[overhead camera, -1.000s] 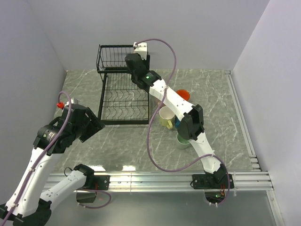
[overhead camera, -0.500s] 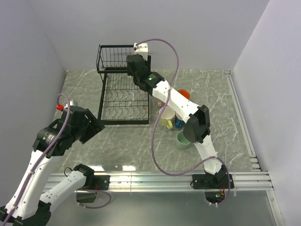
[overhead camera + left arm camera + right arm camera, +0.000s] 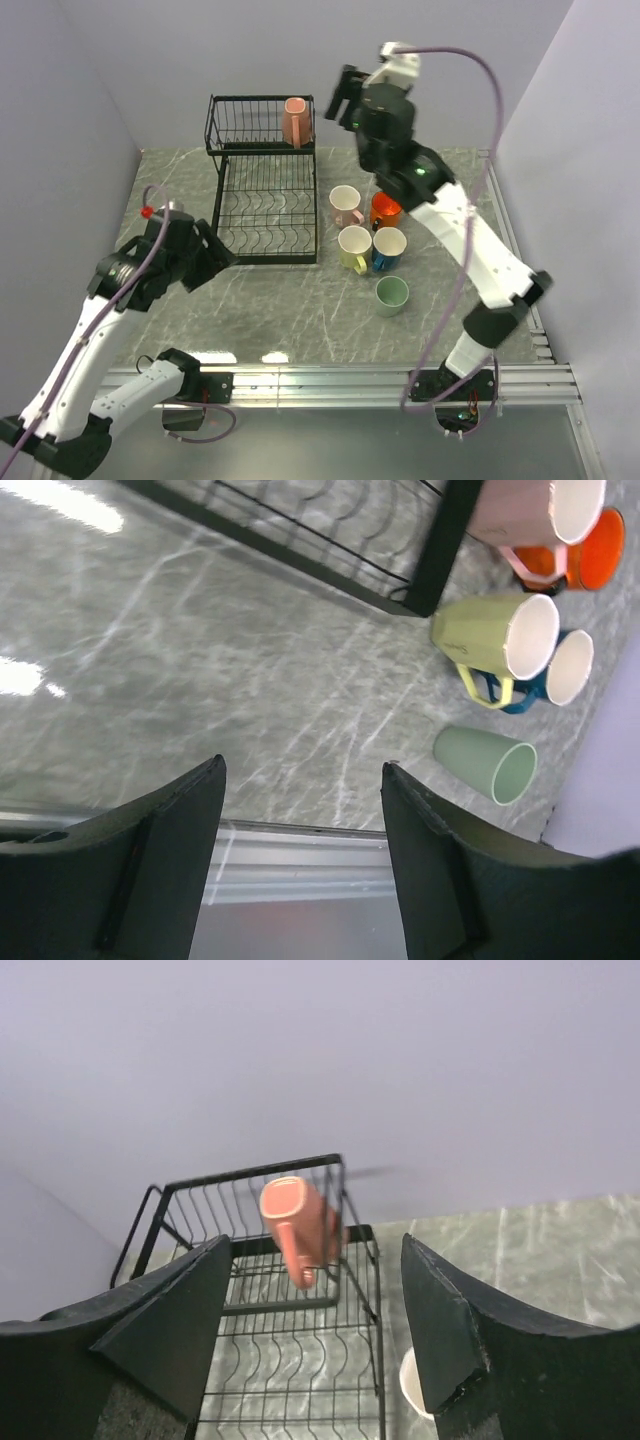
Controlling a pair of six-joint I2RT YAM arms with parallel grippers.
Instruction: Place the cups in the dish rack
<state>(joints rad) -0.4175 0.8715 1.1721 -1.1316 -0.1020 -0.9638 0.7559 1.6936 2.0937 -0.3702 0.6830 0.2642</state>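
Note:
I will move my left gripper across the front of the rack next and down onto the pale yellow cup's rack-side rim [image 3: 340, 241] [image 3: 511, 630], because that rim is clear of the cups beside it.
The black wire dish rack [image 3: 262, 205] stands at the back left. One pink cup [image 3: 295, 122] rests bottom up in its upper basket, at the right end. My right gripper [image 3: 342, 100] hovers open and empty, high and just right of that cup [image 3: 298, 1222]. On the table right of the rack stand a pink cup [image 3: 346, 206], an orange cup [image 3: 386, 211], a pale yellow cup [image 3: 354, 248], a blue cup [image 3: 388, 248] and a handleless green cup [image 3: 392, 295]. My left gripper [image 3: 218, 256] hangs open and empty near the rack's front left corner.
In the left wrist view the yellow cup [image 3: 495, 635] and green cup [image 3: 485, 763] lie to the upper right of the open left gripper [image 3: 302, 770]. A metal rail [image 3: 330, 380] runs along the near table edge. Walls close in on three sides.
My right gripper has let go of the pink cup in the upper basket, opened wider and lifted up and to the right. My left arm has drifted slightly toward the rack.

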